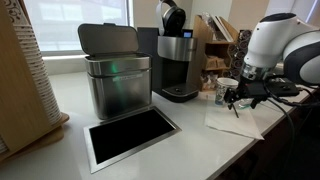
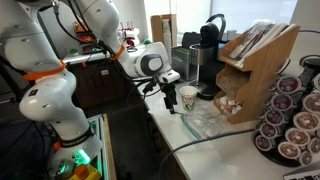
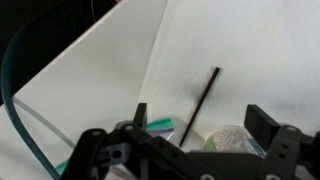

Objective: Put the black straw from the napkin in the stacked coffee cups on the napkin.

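Observation:
My gripper is open wide around the exposed length of the black straw (image 3: 204, 98), so it will go down toward the napkin, onto that part of the straw, and close there.
In the wrist view the black straw (image 3: 203, 100) shows as a thin dark stick over the white napkin (image 3: 120, 60). It runs between my gripper's (image 3: 200, 122) two wide-open fingers, and its lower end is hidden behind the gripper body. A white cup with a teal pattern (image 3: 232, 140) shows partly beside the straw's lower end. In both exterior views the gripper (image 1: 238, 100) (image 2: 167, 97) hangs low over the napkin (image 1: 236, 123), right next to a paper cup.
A metal bin (image 1: 115, 75) and a coffee machine (image 1: 177, 60) stand on the counter, with a dark inset tray (image 1: 130, 135) in front. A clear plastic zip bag (image 2: 205, 122) sits by the cups, next to a wooden pod rack (image 2: 255, 70). A blue cable (image 3: 10, 100) crosses the wrist view.

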`<state>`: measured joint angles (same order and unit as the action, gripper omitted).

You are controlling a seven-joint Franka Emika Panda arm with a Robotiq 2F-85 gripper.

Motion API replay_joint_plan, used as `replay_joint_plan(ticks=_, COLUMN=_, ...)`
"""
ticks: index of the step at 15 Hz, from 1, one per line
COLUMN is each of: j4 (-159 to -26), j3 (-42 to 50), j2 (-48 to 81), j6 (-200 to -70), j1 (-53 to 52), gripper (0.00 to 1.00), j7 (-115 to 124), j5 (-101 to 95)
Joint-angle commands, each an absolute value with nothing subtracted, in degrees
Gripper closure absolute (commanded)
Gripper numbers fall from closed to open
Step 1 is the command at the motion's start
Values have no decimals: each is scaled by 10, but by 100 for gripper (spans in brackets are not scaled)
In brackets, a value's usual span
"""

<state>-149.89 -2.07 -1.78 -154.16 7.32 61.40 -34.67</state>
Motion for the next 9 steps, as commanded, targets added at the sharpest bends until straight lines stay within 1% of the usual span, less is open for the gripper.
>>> replay_joint_plan(ticks=1, j4=-1490, j3=-20, j2=7, j6=-1571, j1=72, gripper=5, j7=649, j5=-366)
replay_joint_plan(ticks=2, j4=-1488, j3=-20, j2=11, j6=-1577, j1=71, gripper=5, j7=654, j5=-367)
replay_joint_plan(ticks=4, j4=-1486, j3=-19, j2=18, j6=-1588, j1=71, gripper=15, j7=659, j5=-366)
replay_joint_plan(ticks=5, j4=-1485, j3=-19, j2=20, j6=-1592, j1=71, gripper=30, j7=660, j5=-366)
replay_joint_plan(ticks=7, j4=-1483, j3=-18, j2=25, j6=-1599, j1=71, gripper=47, j7=666, j5=-367)
replay_joint_plan(ticks=8, j4=-1482, j3=-18, j2=28, j6=-1602, j1=71, gripper=52, j7=665, j5=-365)
replay_joint_plan(ticks=9, j4=-1481, j3=-18, j2=29, j6=-1603, j1=71, gripper=52, j7=667, j5=-366)
